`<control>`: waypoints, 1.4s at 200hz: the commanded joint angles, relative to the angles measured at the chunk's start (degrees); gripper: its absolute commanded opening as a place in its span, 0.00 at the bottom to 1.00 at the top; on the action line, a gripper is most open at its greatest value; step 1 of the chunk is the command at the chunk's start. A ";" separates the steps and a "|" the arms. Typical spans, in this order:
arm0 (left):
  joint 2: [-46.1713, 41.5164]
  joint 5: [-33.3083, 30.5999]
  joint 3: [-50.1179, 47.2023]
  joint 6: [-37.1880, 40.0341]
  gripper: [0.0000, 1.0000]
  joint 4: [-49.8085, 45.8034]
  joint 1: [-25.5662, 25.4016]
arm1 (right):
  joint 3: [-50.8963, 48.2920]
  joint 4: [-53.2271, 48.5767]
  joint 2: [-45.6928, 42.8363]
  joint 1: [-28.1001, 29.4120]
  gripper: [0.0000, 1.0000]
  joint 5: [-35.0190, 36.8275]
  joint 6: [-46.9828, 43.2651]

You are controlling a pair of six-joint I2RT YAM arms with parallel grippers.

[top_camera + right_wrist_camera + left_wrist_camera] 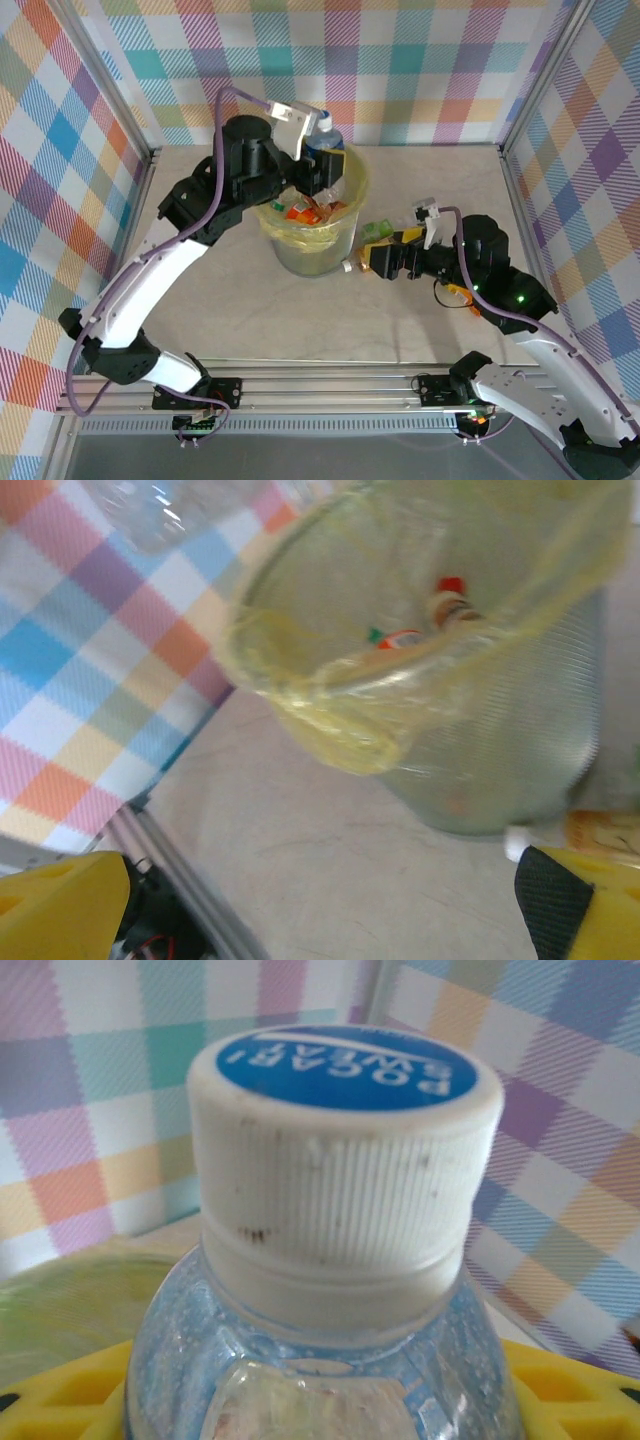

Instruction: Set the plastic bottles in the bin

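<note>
My left gripper should tip its fingers down into the bin's opening [322, 206] and release the bottle, still held above the bin's near rim, since the bin's opening lies below the gripper.
My left gripper [327, 160] hangs over the bin [355, 185], shut on a clear plastic bottle [325, 133] with a white cap. The left wrist view looks straight at that cap [345, 1160], which has a blue top, and the yellow fingers [70, 1400] hug the bottle's shoulders. The bin, round and lined with a yellow-green bag [330, 700], holds several bottles [305, 208] with red and orange labels [450, 600]. My right gripper [375, 258] is raised above the table to the bin's right, open, with nothing between its yellow fingers [60, 910].
Another bottle with a white cap [515, 842] lies on the table against the bin's base, below my right finger; something green [378, 229] shows there too. Checked cloth walls [420, 60] and aluminium rails [510, 190] enclose the table.
</note>
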 commanded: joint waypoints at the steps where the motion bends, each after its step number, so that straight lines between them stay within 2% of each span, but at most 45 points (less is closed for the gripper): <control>1: 4.10 -4.26 3.82 6.60 0.45 -6.03 2.63 | 1.98 -7.14 -0.41 0.24 1.00 13.57 4.35; 54: 11.85 -9.19 9.93 14.86 0.46 -12.45 5.43 | 7.28 -23.59 1.17 -0.01 1.00 35.11 12.49; 72: 13.88 -9.48 11.02 15.81 0.46 -14.23 5.71 | 9.38 -28.11 2.16 -0.66 1.00 38.42 13.03; 103: 17.38 -9.38 12.58 16.00 0.46 -17.35 5.80 | 12.45 -33.83 4.52 -4.31 1.00 39.06 12.74; 137: 21.10 -10.79 13.58 16.03 0.48 -19.07 5.89 | 13.08 -36.49 6.24 -11.56 1.00 36.09 10.83; 181: 26.91 -11.28 17.77 16.23 0.53 -20.16 5.90 | 7.85 -32.73 8.01 -25.17 1.00 23.39 6.81; 224: 32.65 -14.49 24.09 16.90 0.71 -24.44 5.89 | 2.61 -27.69 9.90 -34.31 1.00 14.96 5.46; 252: 32.21 -15.57 24.13 17.14 0.87 -25.00 5.89 | 0.98 -25.74 11.42 -38.40 1.00 10.84 4.42; 280: 30.82 -15.75 24.11 17.09 0.94 -24.92 5.89 | 0.67 -24.56 13.15 -40.46 1.00 9.64 3.80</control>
